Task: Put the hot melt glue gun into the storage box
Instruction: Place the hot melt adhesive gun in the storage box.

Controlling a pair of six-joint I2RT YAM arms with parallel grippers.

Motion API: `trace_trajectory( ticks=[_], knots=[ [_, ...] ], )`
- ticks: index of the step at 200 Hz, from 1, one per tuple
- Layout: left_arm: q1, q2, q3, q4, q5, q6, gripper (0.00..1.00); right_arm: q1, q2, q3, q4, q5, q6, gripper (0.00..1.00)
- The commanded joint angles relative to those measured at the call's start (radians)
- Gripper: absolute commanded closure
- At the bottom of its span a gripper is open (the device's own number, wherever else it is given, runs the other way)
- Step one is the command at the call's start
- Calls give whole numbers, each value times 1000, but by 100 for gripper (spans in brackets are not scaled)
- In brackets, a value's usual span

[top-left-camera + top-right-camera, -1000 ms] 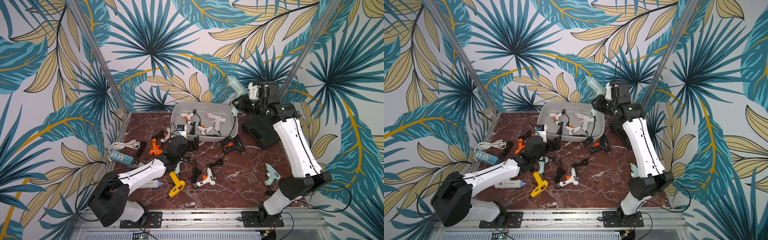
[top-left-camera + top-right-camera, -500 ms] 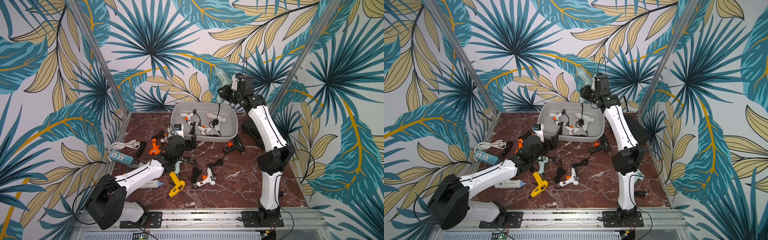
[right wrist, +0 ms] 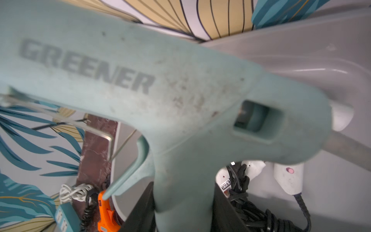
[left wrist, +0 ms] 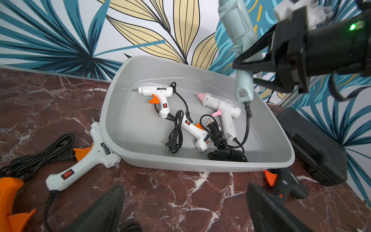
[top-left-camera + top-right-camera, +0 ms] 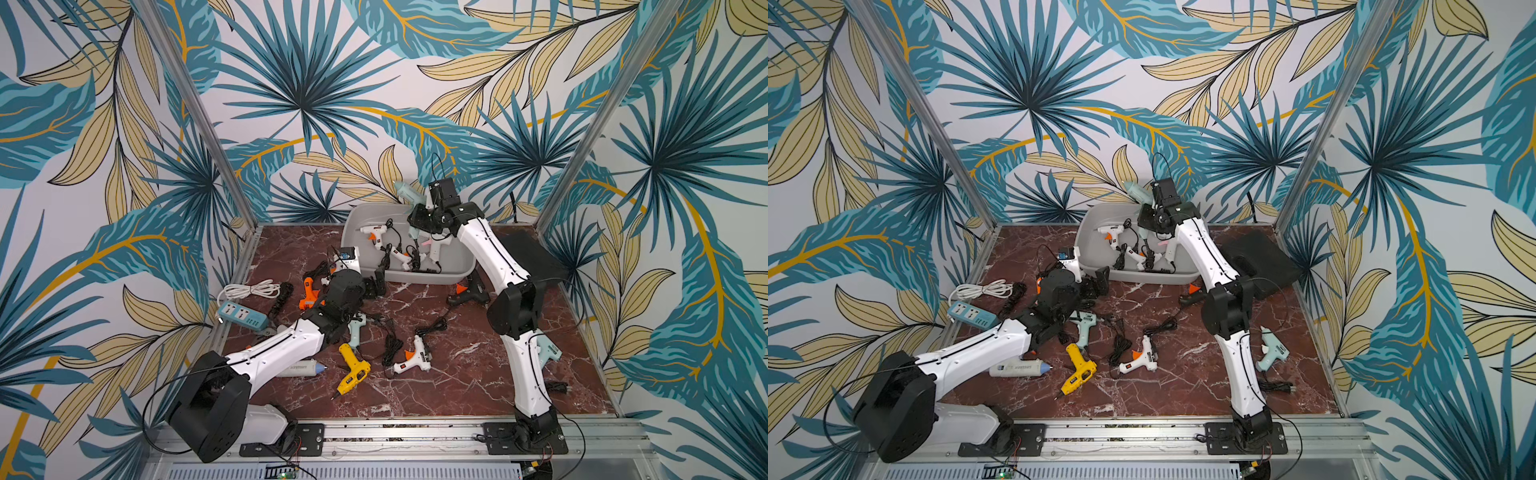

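My right gripper tilts downward next, lowers over the middle white glue gun (image 5: 402,258) and releases, as the teal glue gun (image 5: 404,190) hangs high above the box.
My right gripper (image 5: 419,217) (image 5: 1148,218) is shut on the handle of a pale teal hot melt glue gun (image 5: 404,190) (image 5: 1136,191). It holds the gun above the middle of the light grey storage box (image 5: 415,277) (image 5: 1142,276). In the right wrist view the gun (image 3: 160,90) fills the frame, its handle between the black fingers (image 3: 140,209). The left wrist view shows its cord hanging into the box (image 4: 128,112), which holds three white glue guns. My left gripper (image 5: 376,286) (image 4: 183,190) is open and empty above the marble, just in front of the box's near left corner.
Several glue guns lie on the marble table: yellow (image 5: 353,370), white (image 5: 415,357), orange (image 5: 309,291), black (image 5: 469,293), teal (image 5: 548,353). A white one (image 4: 90,156) leans on the box. A power strip (image 5: 243,316) sits at the left, a black case (image 5: 528,253) right of the box.
My right arm has swung left with the teal glue gun, from above the black case to over the box. The left arm has hardly moved.
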Motion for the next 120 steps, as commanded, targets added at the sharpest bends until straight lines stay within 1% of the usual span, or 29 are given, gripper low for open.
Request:
trace_trajectory(
  ticks=[1, 59, 120],
  knots=[
    [13, -15, -12, -8, 1, -14, 0, 15, 33, 20, -40, 53, -48, 100],
    [19, -5, -11, -14, 9, -18, 0, 24, 124, 26, -65, 101, -80, 100],
    [22, 7, -6, -23, 15, -19, 0, 36, 241, 92, -68, 127, -90, 100]
  ],
)
